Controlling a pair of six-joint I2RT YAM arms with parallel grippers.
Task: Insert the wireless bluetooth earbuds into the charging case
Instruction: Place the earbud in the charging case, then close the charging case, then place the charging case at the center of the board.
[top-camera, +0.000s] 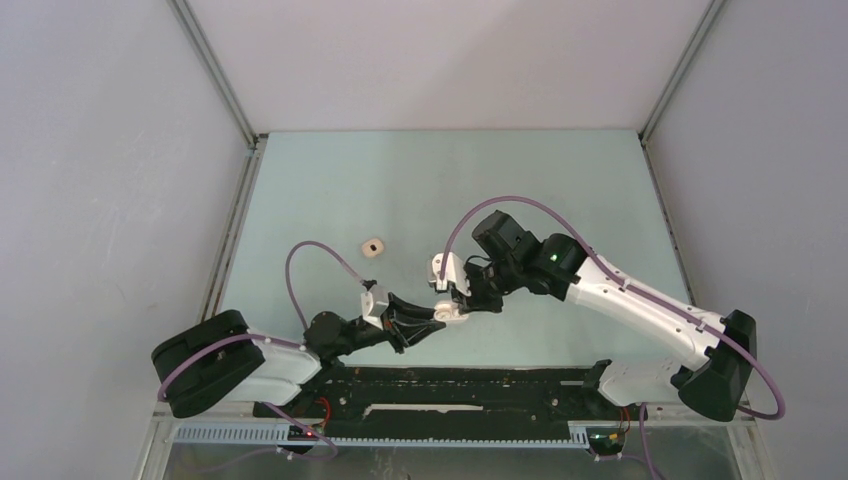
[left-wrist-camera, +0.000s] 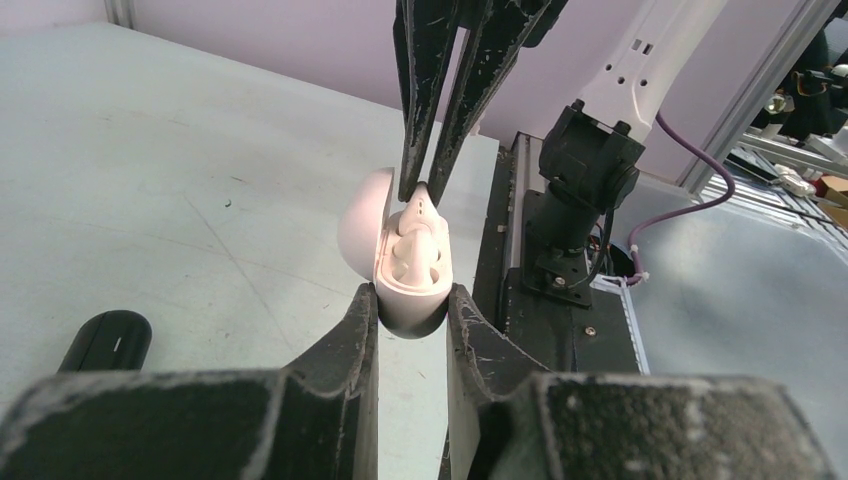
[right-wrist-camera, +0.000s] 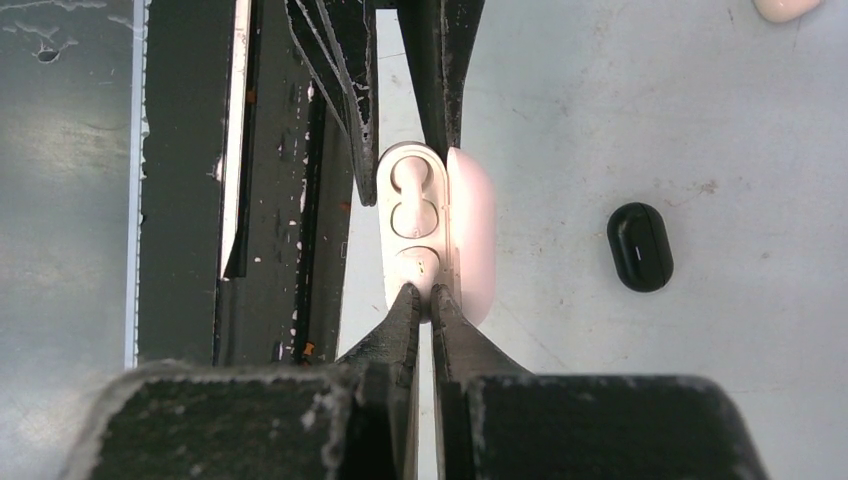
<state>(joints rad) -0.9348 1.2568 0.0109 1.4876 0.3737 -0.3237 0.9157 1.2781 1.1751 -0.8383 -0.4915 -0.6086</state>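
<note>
I will lower my left gripper to the right in the top view next and release the pale pink case (top-camera: 450, 313) (left-wrist-camera: 412, 308) on the tabletop beside the black case, because both slots have earbuds in them.
My left gripper (left-wrist-camera: 412, 300) is shut on the pale pink charging case (left-wrist-camera: 418, 290), held near the table's front edge with its lid (right-wrist-camera: 470, 230) swung open. One cream earbud (right-wrist-camera: 412, 195) sits in the slot nearer the left fingers (right-wrist-camera: 350, 100). A second earbud (right-wrist-camera: 417, 266) lies in the other slot. My right gripper (right-wrist-camera: 421, 296) is shut, its tips resting on that second earbud's end. From the top view, both grippers meet at the case (top-camera: 450, 313). Whether the tips pinch the bud is unclear.
A black pill-shaped case (right-wrist-camera: 640, 245) lies on the table beside the held case, also visible as the black case (left-wrist-camera: 105, 340) at lower left. A small cream piece (top-camera: 373, 246) rests farther back. The black base rail (top-camera: 450, 385) runs along the near edge.
</note>
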